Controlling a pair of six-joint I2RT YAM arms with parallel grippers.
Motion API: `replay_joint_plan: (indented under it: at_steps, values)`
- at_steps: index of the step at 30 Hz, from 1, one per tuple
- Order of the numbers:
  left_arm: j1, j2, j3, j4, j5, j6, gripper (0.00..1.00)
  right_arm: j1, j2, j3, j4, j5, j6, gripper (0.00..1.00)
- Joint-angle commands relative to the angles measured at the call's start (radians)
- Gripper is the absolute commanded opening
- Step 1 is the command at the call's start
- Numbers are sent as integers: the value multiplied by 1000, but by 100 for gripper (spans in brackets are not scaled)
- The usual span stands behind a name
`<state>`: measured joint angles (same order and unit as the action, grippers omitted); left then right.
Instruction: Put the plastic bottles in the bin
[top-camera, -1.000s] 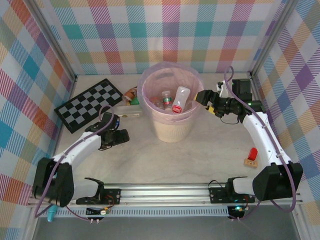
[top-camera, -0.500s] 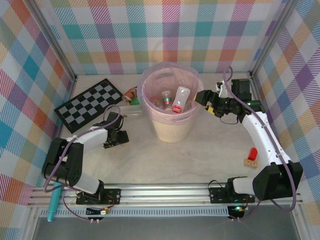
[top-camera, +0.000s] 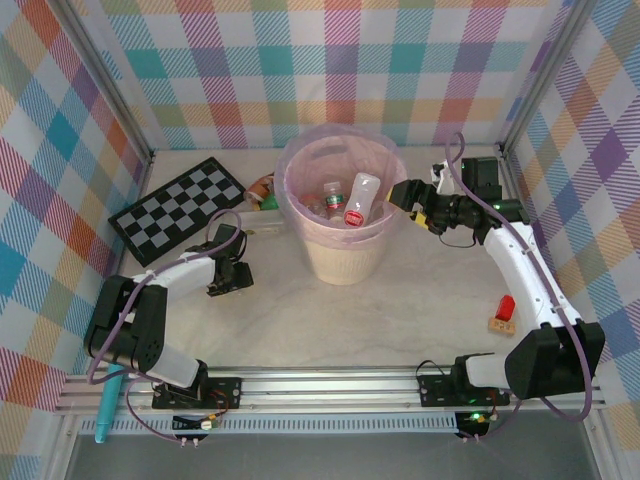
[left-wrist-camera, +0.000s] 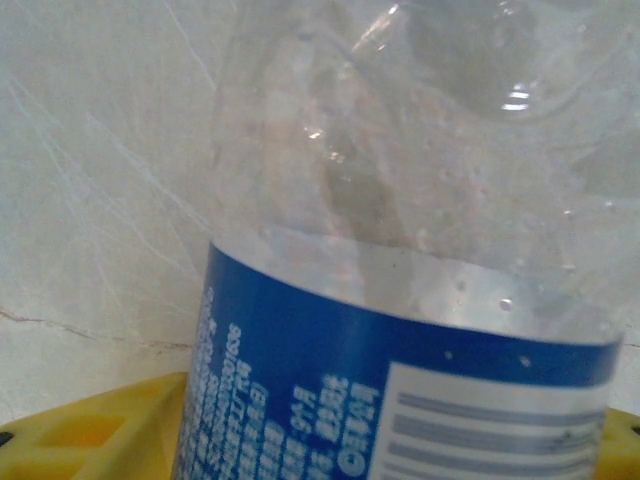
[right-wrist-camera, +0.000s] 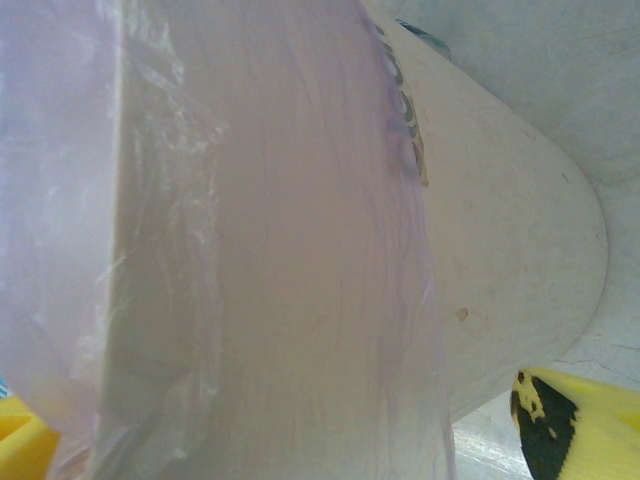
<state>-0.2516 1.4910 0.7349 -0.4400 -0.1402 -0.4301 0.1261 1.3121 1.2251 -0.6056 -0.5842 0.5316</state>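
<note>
My left gripper next lifts the clear bottle with the blue label, then carries it outward over the bin's pink-lined rim before releasing. The bin's opening lies higher.
A clear plastic bottle (left-wrist-camera: 400, 300) with a blue label lies on the table between the yellow fingers (left-wrist-camera: 90, 430) of my left gripper (top-camera: 230, 273). The fingers lie against both its sides, left of the bin. The bin (top-camera: 345, 255) is a cream bucket with a pink liner and stands mid-table. It holds a clear bottle with a red label (top-camera: 360, 200) and another small bottle (top-camera: 331, 196). My right gripper (top-camera: 403, 195) hangs open at the bin's right rim, with the lined bin wall (right-wrist-camera: 300, 250) close in front of its fingers (right-wrist-camera: 580, 420). An amber and a green bottle (top-camera: 263, 190) lie behind the bin's left side.
A checkerboard (top-camera: 180, 207) lies at the back left. A pale stick (top-camera: 262, 230) rests between it and the bin. A small red block on a wooden piece (top-camera: 503, 312) sits at the right. A teal stick (top-camera: 105, 425) lies off the table's front left corner.
My left arm has folded back at the elbow while its gripper stayed beside the bin and its jaws narrowed onto the bottle. The right arm has not moved.
</note>
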Motion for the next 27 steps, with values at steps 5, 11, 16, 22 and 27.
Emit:
replay_joint_plan:
  at_steps: [5,11,16,22,27]
  values:
    - [3,-82,67,-41,34,18,52,7,18,8,-56,24,-38,96]
    - [-37,-247,230,-203,45,40,51,9,18,8,-49,30,-32,96]
    - [-98,-346,451,-342,32,81,48,10,1,-1,-45,51,-26,96]
    - [-218,-346,731,-427,10,131,43,15,-13,-23,-43,59,-18,96]
    - [-357,-275,871,-354,2,145,39,17,-8,-33,-29,58,-10,96]
